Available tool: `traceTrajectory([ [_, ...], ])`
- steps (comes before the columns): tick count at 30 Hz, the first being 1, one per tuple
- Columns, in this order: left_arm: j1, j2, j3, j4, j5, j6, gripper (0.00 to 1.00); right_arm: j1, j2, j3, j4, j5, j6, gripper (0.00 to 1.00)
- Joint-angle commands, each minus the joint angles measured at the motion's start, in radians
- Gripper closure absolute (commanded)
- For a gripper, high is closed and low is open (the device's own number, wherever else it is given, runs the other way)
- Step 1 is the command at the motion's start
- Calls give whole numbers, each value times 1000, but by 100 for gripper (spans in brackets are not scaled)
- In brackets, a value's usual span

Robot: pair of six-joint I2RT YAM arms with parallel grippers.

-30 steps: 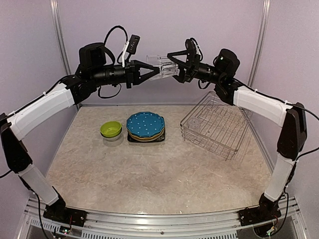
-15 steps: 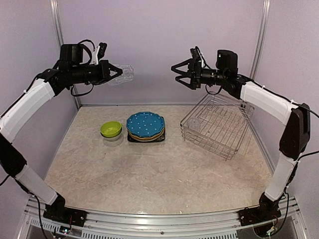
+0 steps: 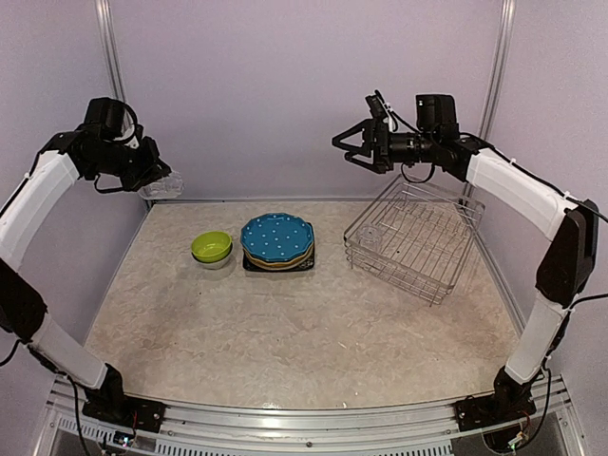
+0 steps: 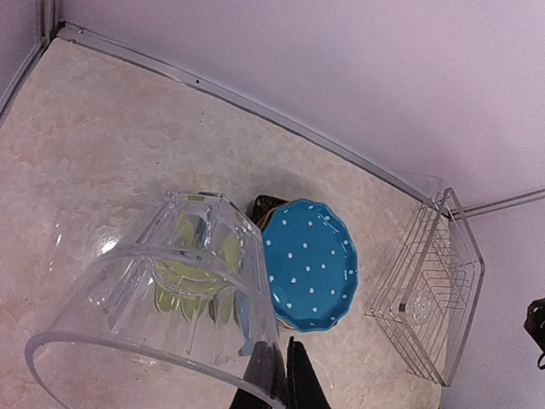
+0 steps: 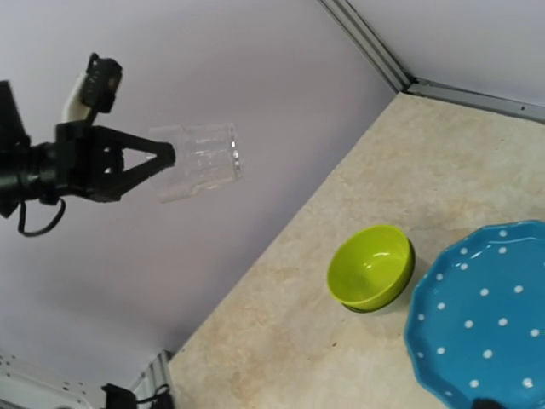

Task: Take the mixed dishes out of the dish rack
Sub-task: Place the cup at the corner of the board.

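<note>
My left gripper lowers next, turning downward, to the bare tabletop spot beside the lime-green bowl, away from the plates, and releases the glass upright, since that spot is bare.
My left gripper [image 3: 152, 179] is shut on a clear glass [image 3: 163, 185] and holds it tilted high above the table's far left; in the left wrist view its fingers [image 4: 275, 341] pinch the glass [image 4: 162, 290] by its rim wall. My right gripper [image 3: 348, 148] is open and empty, high above the dish rack's [image 3: 432, 271] left end. A second clear glass [image 3: 373, 233] lies inside the rack. The blue white-dotted plate [image 3: 276, 237] tops a stack of plates. The lime-green bowl [image 3: 211, 246] sits on another bowl left of the stack.
The rack [image 4: 443, 281] stands at the right of the table, close to the right wall. The right wrist view shows the left gripper [image 5: 162, 156] with the glass [image 5: 197, 160], the lime-green bowl [image 5: 372, 266] and the blue plate [image 5: 477, 311].
The glass went from mid-air centre, beside the open right gripper, to the far left in the left gripper alone. The left arm swung far left and lower with it. The right gripper let go and drew back right.
</note>
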Motion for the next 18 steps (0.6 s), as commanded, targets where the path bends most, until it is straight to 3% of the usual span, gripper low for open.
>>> traceTrajectory([
  [1,65,54,37,-148,-48,-79,100,-8,-2,68,-150,44,-117,1],
  [10,103,302,191,-394,-194,-143,100,-24,-7,100,-309,130,-238,1],
  [18,105,504,293,-417,-184,-158,100,-43,-11,120,-389,172,-298,1],
])
